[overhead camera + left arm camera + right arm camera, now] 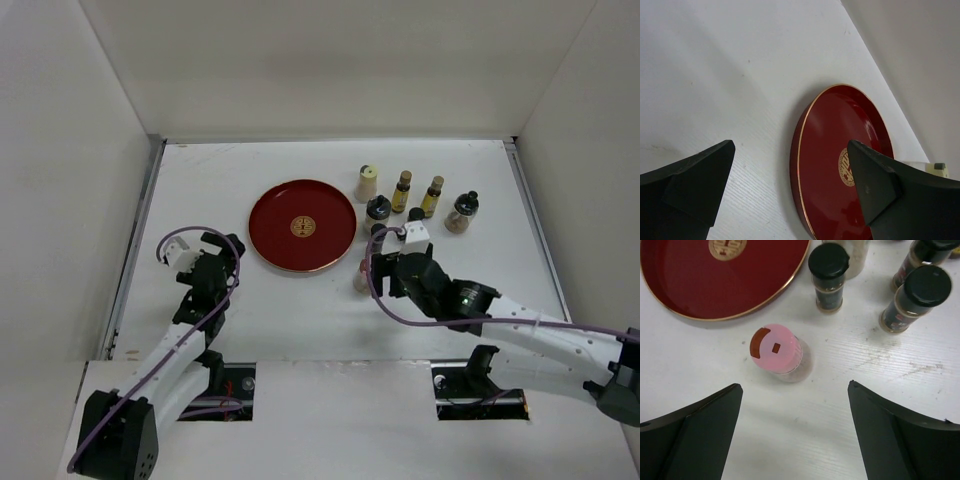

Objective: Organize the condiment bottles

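Note:
Next, my right gripper shifts left in the top view and lowers its open fingers around the upright bottle's pink cap (362,270) (776,348), which lies below it on that side.
A pink-capped bottle (774,349) stands upright on the white table, just ahead of my right gripper (795,385), which is open and empty with the bottle beyond its tips. In the top view this bottle (361,279) is partly hidden by the right gripper (380,268). A cream-capped bottle (367,183), two slim amber bottles (402,190) (432,196) and two dark-capped jars (378,210) (462,212) stand right of the tray. Dark-capped jars (828,275) (917,295) also show in the right wrist view. My left gripper (230,265) (790,145) is open and empty, left of the tray.
A red round tray (302,226) with a gold emblem lies mid-table with nothing on it; its rim shows in the left wrist view (799,160) and the right wrist view (765,305). White walls enclose the table at the left, right and back.

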You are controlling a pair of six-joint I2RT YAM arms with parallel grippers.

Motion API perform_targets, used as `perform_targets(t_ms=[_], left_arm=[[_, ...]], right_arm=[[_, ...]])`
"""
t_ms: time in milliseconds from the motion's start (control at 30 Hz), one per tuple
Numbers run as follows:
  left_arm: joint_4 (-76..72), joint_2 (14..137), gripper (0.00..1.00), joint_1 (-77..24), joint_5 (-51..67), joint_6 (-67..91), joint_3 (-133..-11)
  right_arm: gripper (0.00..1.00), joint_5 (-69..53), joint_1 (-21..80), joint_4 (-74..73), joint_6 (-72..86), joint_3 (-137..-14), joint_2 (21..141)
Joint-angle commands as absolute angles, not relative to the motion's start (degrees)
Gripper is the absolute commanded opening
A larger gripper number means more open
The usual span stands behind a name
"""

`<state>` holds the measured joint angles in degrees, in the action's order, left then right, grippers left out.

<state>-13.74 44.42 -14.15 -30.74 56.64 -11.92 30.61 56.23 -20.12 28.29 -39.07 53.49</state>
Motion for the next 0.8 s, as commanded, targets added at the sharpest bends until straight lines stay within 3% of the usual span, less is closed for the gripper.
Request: perform_targets(t_ms=[0,233,500,767], left_arm=[[-18.5,46.7,1.00,-14.0,-28.5,57.9,-11.8],[-19.5,46.9,1.00,-13.7,-28.1,58.0,-10.9],[-20.4,48.4,1.00,-13.6,-27.0,58.1,-10.8],[-20.8,47.2,1.00,-13.3,-26.6,58.1,-10.4]], right_arm=[[0.95,27.4,56.0,-15.5,27.1,-40.9,57.3],[0.95,23.7,52.3,-5.3,24.5,-41.2,64.9],[0.86,22.4,50.2,0.2,23.6,-42.4,71.7],[0.48,26.8,51.5,-3.1,22.9,-45.3,71.2]])
